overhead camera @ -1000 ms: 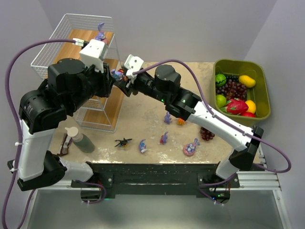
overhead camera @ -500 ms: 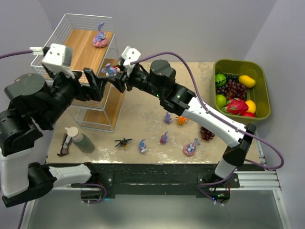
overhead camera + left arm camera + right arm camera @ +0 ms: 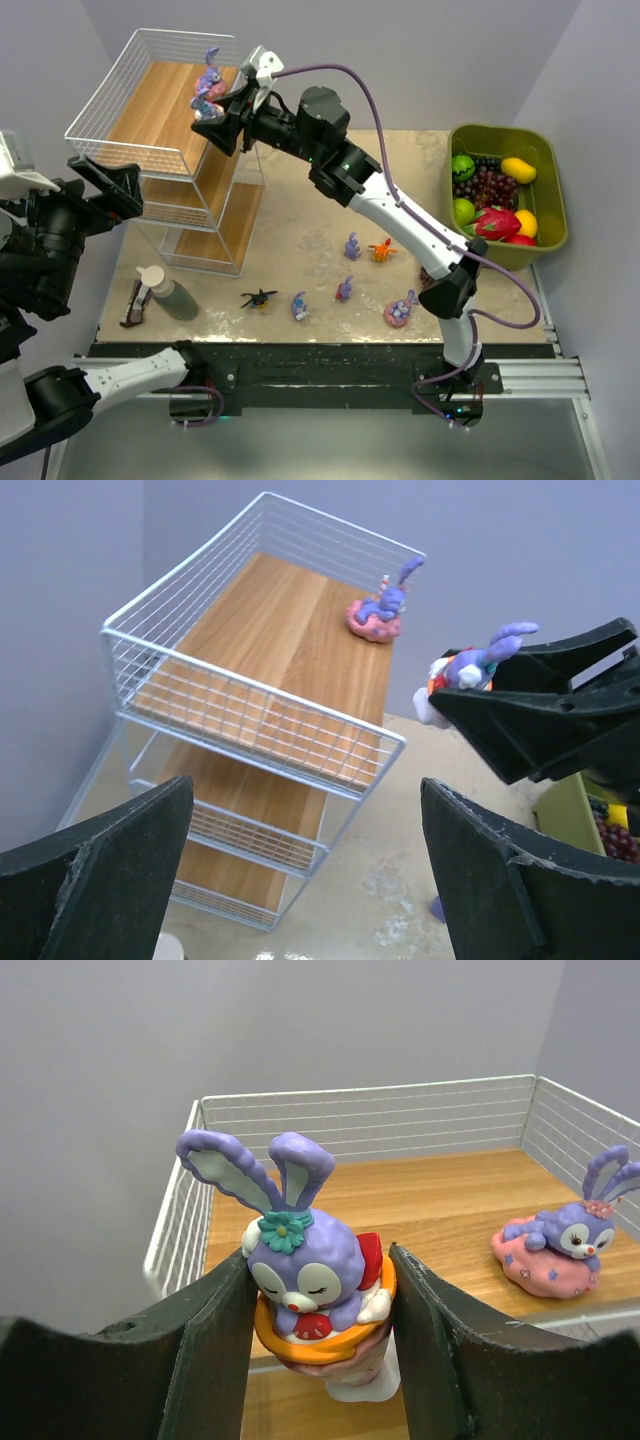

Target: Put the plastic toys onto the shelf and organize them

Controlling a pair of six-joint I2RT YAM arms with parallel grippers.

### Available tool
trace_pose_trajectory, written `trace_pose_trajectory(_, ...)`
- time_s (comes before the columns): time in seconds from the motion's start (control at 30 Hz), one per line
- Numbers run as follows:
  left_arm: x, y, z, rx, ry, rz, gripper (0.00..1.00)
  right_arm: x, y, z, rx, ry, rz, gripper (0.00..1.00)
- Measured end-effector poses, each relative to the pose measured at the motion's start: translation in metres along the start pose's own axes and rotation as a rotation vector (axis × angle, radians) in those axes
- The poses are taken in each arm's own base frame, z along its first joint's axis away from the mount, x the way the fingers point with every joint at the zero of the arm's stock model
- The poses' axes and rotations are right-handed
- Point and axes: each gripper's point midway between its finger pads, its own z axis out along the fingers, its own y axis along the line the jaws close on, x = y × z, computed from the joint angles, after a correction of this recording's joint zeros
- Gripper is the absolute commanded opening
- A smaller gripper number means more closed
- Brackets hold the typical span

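Bare board (image 3: 185,102) lies below the right gripper and to its left in the top view, so the right gripper will next move over the shelf (image 3: 150,150) and down to let go of the purple bunny toy.
My right gripper (image 3: 320,1260) is shut on a purple bunny toy in an orange cup (image 3: 315,1280). It holds the toy upright over the near edge of the top board of the white wire shelf (image 3: 450,1200). The top external view shows that gripper (image 3: 222,118) at the shelf (image 3: 150,150). A bunny on a pink base (image 3: 560,1245) lies on the same board further right. My left gripper (image 3: 305,800) hangs open and empty, left of the shelf (image 3: 270,630). Several toys stand on the table: a black insect (image 3: 258,298), purple bunnies (image 3: 352,246), an orange figure (image 3: 381,250) and a pink-based bunny (image 3: 401,310).
An olive-green bin (image 3: 555,215) of fruit sits at the right. A dark grape bunch (image 3: 434,280) lies beside the right arm. A bottle (image 3: 168,292) stands in front of the shelf at the table's left front corner.
The left gripper opened and its arm pulled back to the left, away from the shelf. The right arm carried the bunny toy up and left, from mid-shelf height to the top board.
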Motion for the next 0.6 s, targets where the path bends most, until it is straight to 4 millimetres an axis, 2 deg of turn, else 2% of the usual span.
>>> trace_pose_trajectory(0.17,0.019,0.019,-0.006,-0.038,0.021,0.022,1.0,0.016,-0.011,0.014,-0.029,-0.018,0.072,0.0)
trace_pose_trajectory(0.33,0.03,0.025,-0.007,-0.051,0.037,0.025,1.0,0.031,-0.013,0.023,-0.067,-0.029,0.119,0.0)
trace_pose_trajectory(0.6,0.037,0.029,-0.007,-0.075,0.041,0.016,0.99,0.018,-0.012,0.029,-0.101,-0.099,0.159,0.05)
